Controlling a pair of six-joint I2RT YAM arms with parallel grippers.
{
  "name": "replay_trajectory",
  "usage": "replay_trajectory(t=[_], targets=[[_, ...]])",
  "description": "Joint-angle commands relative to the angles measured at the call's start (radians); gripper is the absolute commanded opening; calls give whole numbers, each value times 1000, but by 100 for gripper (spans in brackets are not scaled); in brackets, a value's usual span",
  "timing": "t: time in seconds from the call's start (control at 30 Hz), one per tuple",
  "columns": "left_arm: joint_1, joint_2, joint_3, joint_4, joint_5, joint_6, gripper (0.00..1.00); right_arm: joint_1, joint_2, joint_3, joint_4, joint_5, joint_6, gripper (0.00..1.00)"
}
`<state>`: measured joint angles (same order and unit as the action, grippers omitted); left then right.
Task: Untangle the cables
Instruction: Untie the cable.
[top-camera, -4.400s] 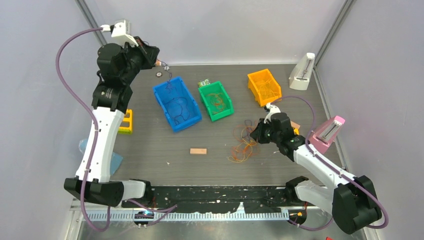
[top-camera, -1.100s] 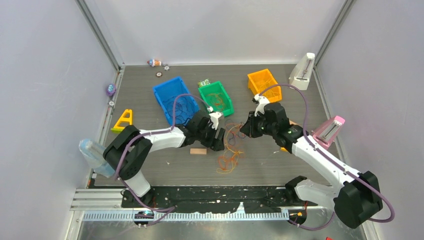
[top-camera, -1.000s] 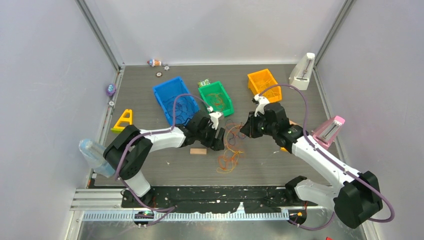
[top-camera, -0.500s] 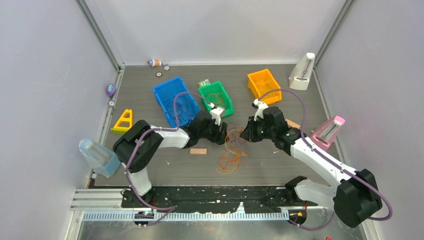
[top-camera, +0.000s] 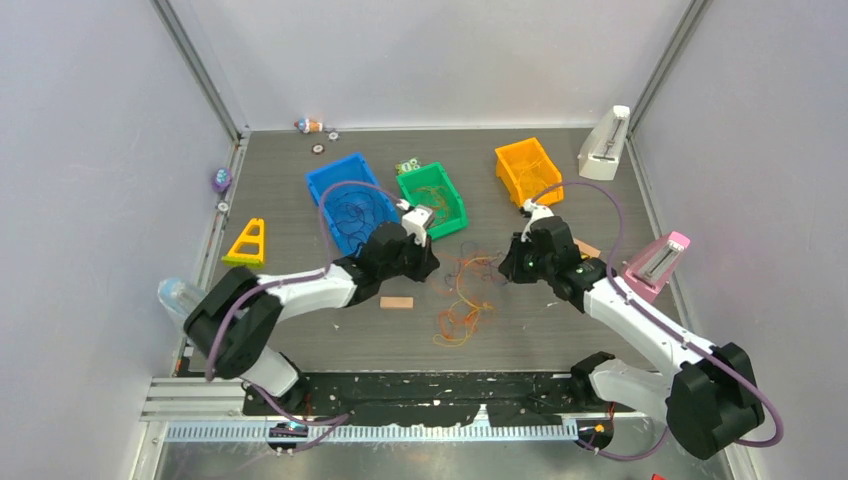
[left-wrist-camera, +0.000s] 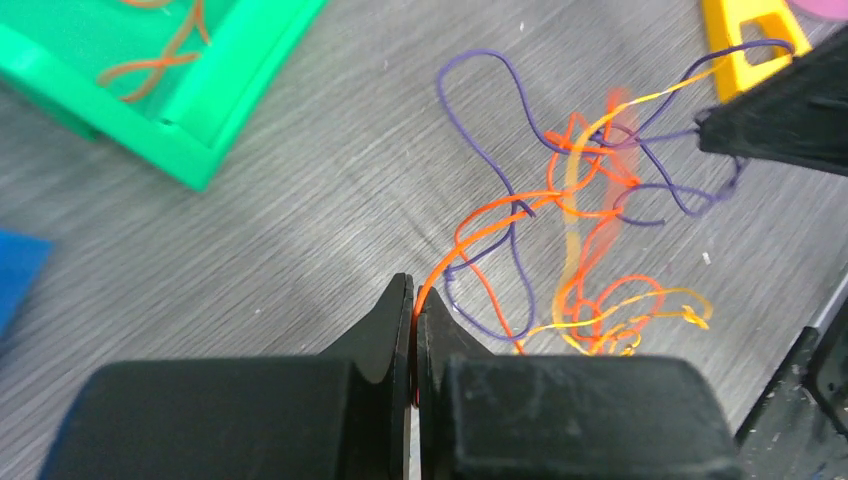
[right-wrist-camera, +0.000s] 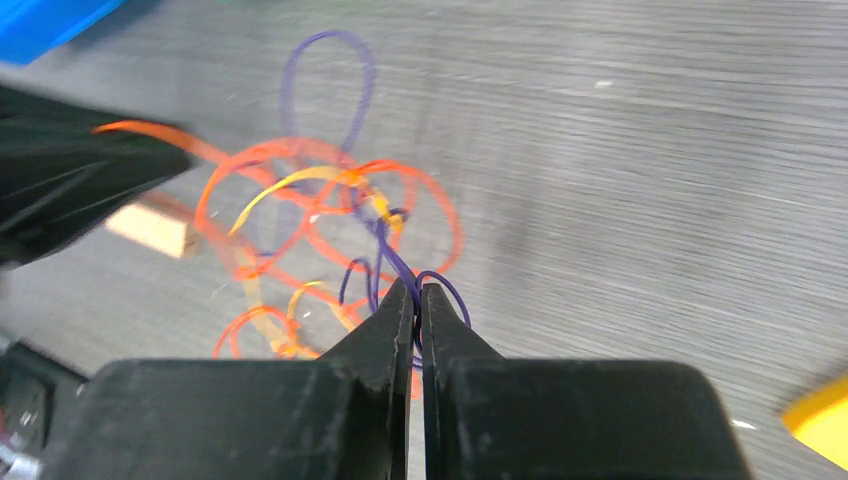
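Note:
The robot will next move its right gripper a little toward the right in the top view, off the tangle, and let go of the purple cable (right-wrist-camera: 396, 261), since its left gripper is holding the orange one.
The cables (top-camera: 466, 292) are a loose tangle of orange, yellow and purple strands on the grey table, between the two arms. My left gripper (top-camera: 430, 262) is at the tangle's left edge, shut (left-wrist-camera: 413, 292) on an orange strand (left-wrist-camera: 468, 237) that runs taut to the knot. On the tangle's right edge, my right gripper (top-camera: 507, 268) is shut (right-wrist-camera: 416, 290) on a purple strand (right-wrist-camera: 392, 252). The strands are drawn out between the two grippers, and lower loops (top-camera: 455, 325) lie on the table.
A blue bin (top-camera: 322, 190) with dark strands, a green bin (top-camera: 457, 212) with orange strands and an orange bin (top-camera: 507, 168) stand behind the tangle. A wooden block (top-camera: 396, 302) lies just left of it. A yellow frame (top-camera: 246, 243) lies at left; a pink (top-camera: 657, 265) and a white stand (top-camera: 604, 145) at right.
The left gripper has shut on an orange strand and drawn back to the left. The right gripper has shifted right, so the tangle is stretched wider between them.

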<state>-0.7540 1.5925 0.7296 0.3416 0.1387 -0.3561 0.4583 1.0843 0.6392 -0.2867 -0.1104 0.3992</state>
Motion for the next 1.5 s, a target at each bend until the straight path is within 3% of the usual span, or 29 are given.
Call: replay_trajectory(t=[0.0, 0.17, 0.33, 0.5, 0.7, 0.9, 1.07, 1.13, 1.17, 1.23, 1.3, 1.37, 1.47], targets=[[27, -186, -54, -133, -114, -10, 0, -43, -60, 27, -70, 220, 26, 5], [110, -415, -178, -189, -130, -56, 0, -84, -93, 19, -211, 546, 180, 5], [198, -698, -224, -315, -274, -51, 0, -124, -129, -8, -249, 630, 258, 5], [292, -850, -191, -472, -344, -75, 0, -139, -146, -36, -229, 593, 280, 5], [306, -907, -147, -563, -433, -76, 0, -139, -124, -44, -181, 493, 207, 5], [306, -865, -130, -545, -375, -73, 0, -140, -121, -57, -75, 234, 94, 5], [318, -898, -81, -599, -473, -38, 0, -140, -121, -49, -115, 317, 121, 5], [347, -929, -47, -628, -491, -13, 0, -142, -110, -42, -157, 405, 148, 21], [357, -944, -20, -634, -488, 3, 0, -145, -106, -39, -163, 420, 142, 50], [360, -968, 6, -627, -451, 33, 0, -145, -94, -30, -154, 374, 73, 77], [361, -971, 17, -590, -358, 47, 0, -146, -100, -28, -111, 266, 0, 90], [361, -942, 19, -541, -241, 46, 0, -144, -128, -46, -39, 138, -49, 96], [361, -865, 44, -522, -101, 38, 0, -89, -169, -68, 73, -17, -78, 96]])
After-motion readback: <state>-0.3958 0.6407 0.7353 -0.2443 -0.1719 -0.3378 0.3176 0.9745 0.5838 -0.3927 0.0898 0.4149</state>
